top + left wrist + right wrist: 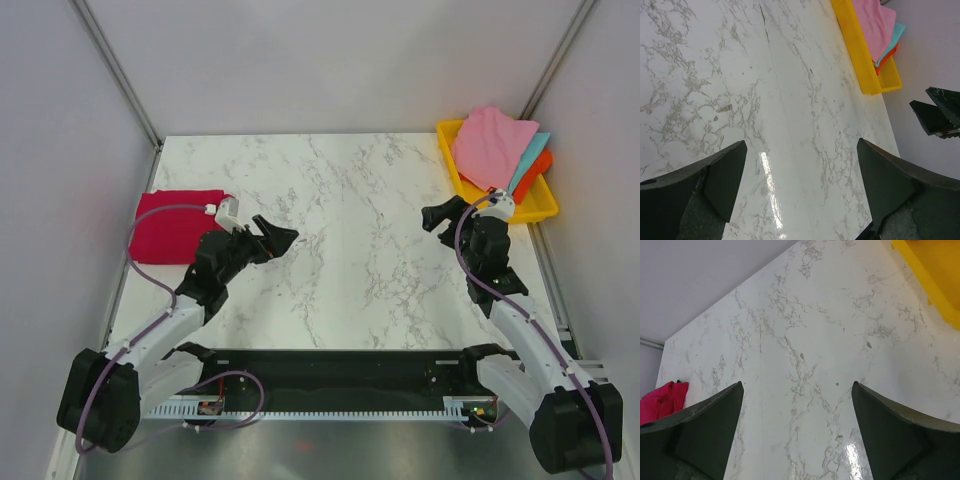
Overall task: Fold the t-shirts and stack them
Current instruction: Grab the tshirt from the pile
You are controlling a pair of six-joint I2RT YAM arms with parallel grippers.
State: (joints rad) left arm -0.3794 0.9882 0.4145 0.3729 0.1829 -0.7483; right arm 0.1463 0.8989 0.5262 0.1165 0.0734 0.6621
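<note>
The right gripper moves outward over the tray (pixel 541 205) and down onto the light pink t-shirt's near part next, since that part of the t-shirt lies topmost there.
A folded crimson red t-shirt (pixel 178 226) lies at the table's left edge; a corner of the red t-shirt (pixel 662 401) shows in the right wrist view. A light pink t-shirt (pixel 492 145) lies on top in the yellow tray (pixel 541 205) at the back right, over a teal t-shirt (pixel 531 162) and an orange t-shirt (pixel 535 177). The left wrist view shows the pink t-shirt (pixel 873 24) in the tray (pixel 860 60). My left gripper (pixel 275 238) hovers open just right of the red shirt, empty. My right gripper (pixel 438 214) is open and empty, left of the tray.
The white marble table (pixel 340 240) spreads between both arms. Grey walls enclose it on the left, back and right. A black rail (pixel 330 365) runs along the near edge between the arm bases.
</note>
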